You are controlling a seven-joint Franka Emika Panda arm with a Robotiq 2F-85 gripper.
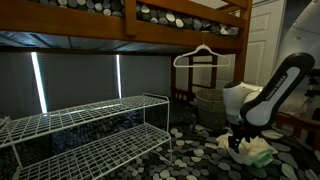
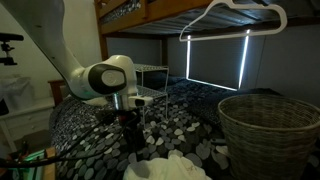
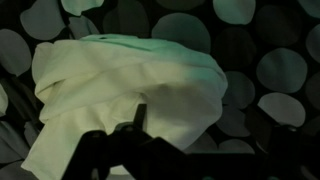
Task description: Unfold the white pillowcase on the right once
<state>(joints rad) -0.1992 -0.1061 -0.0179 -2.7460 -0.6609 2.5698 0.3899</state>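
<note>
My gripper is going to move down to the pillowcase's edge (image 3: 207, 121).
The white pillowcase (image 3: 120, 85) lies folded and rumpled on the dark bedspread with pale round spots, filling the left and middle of the wrist view. It also shows as a pale heap in both exterior views (image 1: 259, 152) (image 2: 170, 166). My gripper (image 2: 131, 141) hangs just above the pillowcase's edge, pointing down, open with nothing in it. Seen from the side (image 1: 238, 141), it sits over the cloth's left end. In the wrist view the gripper (image 3: 195, 125) is a dark shape at the bottom, with one finger (image 3: 138, 113) standing over the cloth.
A white wire rack (image 1: 90, 125) (image 2: 154, 93) stands on the bedspread beside the arm. A pale woven basket (image 2: 270, 125) (image 1: 210, 105) sits close by, with a white plastic hanger (image 2: 235, 12) (image 1: 205, 52) hanging above it. A wooden bunk frame (image 1: 180, 20) runs overhead.
</note>
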